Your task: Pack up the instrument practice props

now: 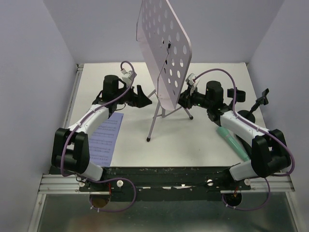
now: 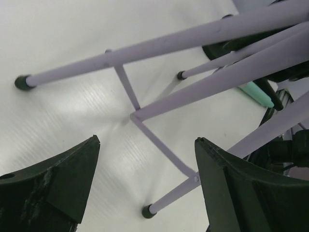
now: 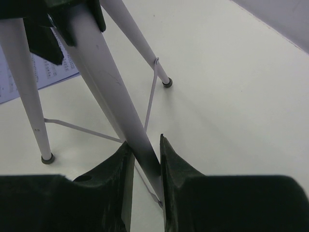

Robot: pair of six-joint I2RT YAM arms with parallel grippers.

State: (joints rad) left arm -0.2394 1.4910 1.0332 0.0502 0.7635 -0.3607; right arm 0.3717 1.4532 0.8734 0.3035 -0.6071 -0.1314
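I will next move my left gripper outward and to the right in the top view, turning it to straddle the tripod's far leg, because its open fingers are short of it.
The pale lilac tripod [image 1: 155, 116] stands mid-table and carries the pale perforated desk [image 1: 164, 53], tilted. My right gripper [image 1: 183, 100] is shut on one of the tripod's tubes [image 3: 116, 96] low down, a finger on each side of it. My left gripper [image 1: 143, 96] is open just left of the tripod. Its fingers [image 2: 63, 179] are wide apart with nothing [image 2: 183, 191] between them yet. A printed sheet-music page [image 1: 106, 137] lies flat at the left. The mint-green microphone [image 1: 232, 140] lies under my right arm. The black microphone is partly visible beside the mint-green one.
A short black pole with a clip [image 1: 260, 100] stands on a round base [image 1: 247, 116] at the right, near my right arm. A black ring shape [image 1: 237, 94] sits beside it. Pale walls close the table on three sides. Purple cables loop over both arms.
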